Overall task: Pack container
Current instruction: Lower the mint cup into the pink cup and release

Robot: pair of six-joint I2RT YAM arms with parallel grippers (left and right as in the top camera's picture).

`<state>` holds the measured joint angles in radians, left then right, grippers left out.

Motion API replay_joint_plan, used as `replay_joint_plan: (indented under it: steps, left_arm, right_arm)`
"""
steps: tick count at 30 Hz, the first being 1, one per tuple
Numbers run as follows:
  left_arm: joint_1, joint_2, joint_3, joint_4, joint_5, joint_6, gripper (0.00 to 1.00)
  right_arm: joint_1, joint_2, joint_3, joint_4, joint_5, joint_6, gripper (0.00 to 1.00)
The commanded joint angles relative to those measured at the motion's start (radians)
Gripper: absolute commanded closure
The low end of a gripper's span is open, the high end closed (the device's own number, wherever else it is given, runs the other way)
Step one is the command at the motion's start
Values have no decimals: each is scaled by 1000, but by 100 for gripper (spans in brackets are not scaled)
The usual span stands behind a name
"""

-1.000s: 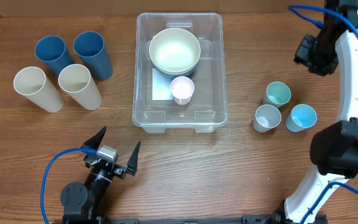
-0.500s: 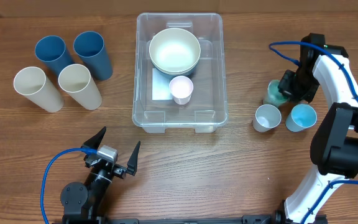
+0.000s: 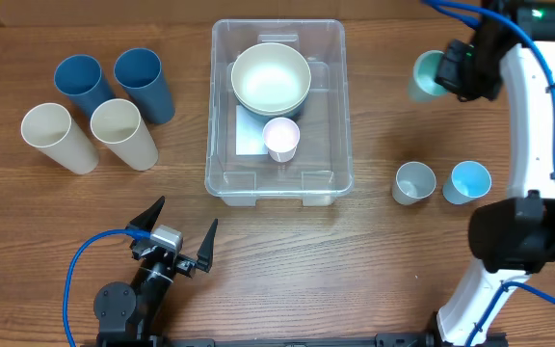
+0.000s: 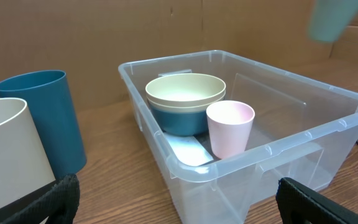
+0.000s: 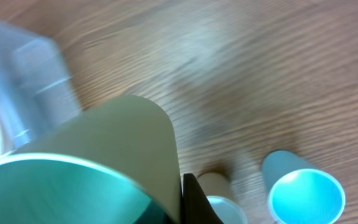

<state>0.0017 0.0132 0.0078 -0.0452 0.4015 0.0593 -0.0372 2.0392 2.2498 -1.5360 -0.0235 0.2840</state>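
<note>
My right gripper needs to move over the container [image 3: 335,145] and back next, and then lower the small teal cup into the empty small pink cup.
The clear plastic container [image 3: 335,145] sits mid-table with a white label on its bottom. Inside it are a cream bowl [image 3: 271,77] nested in a blue bowl and a small pink cup [image 3: 281,138]. It also shows in the left wrist view [image 4: 328,106]. My right gripper [image 3: 451,72] is shut on a small teal cup [image 3: 425,75] and holds it in the air right of the container's far end; the cup fills the right wrist view [image 5: 104,168]. My left gripper [image 3: 176,231] is open and empty near the front edge.
Two tall blue cups [image 3: 143,82] and two tall cream cups [image 3: 121,133] stand at the left. A small grey-white cup [image 3: 413,182] and a small light blue cup [image 3: 468,181] stand at the right, below the held cup.
My right gripper dropped onto the teal cup on the table, closed on it, and has now lifted it up toward the far side. The left arm has not moved.
</note>
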Motion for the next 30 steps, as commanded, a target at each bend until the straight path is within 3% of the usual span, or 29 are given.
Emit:
replay_joint_plan:
  steps: [1, 6, 10, 18, 30]
  left_arm:
    - [7, -8, -3, 1, 15, -3, 0]
    - [7, -8, -3, 0, 14, -3, 0]
    - [7, -8, -3, 1, 15, -3, 0]
    - [7, -8, -3, 1, 15, -3, 0]
    - [7, -8, -3, 1, 15, -3, 0]
  right_arm:
    - [148, -71, 72, -10, -16, -12, 96]
    - [419, -69, 67, 6, 37, -7, 96]
    - [541, -26, 66, 24, 101, 21, 96]
    - [566, 130, 64, 69, 97, 31, 96]
    - [566, 140, -136, 181, 74, 35, 96]
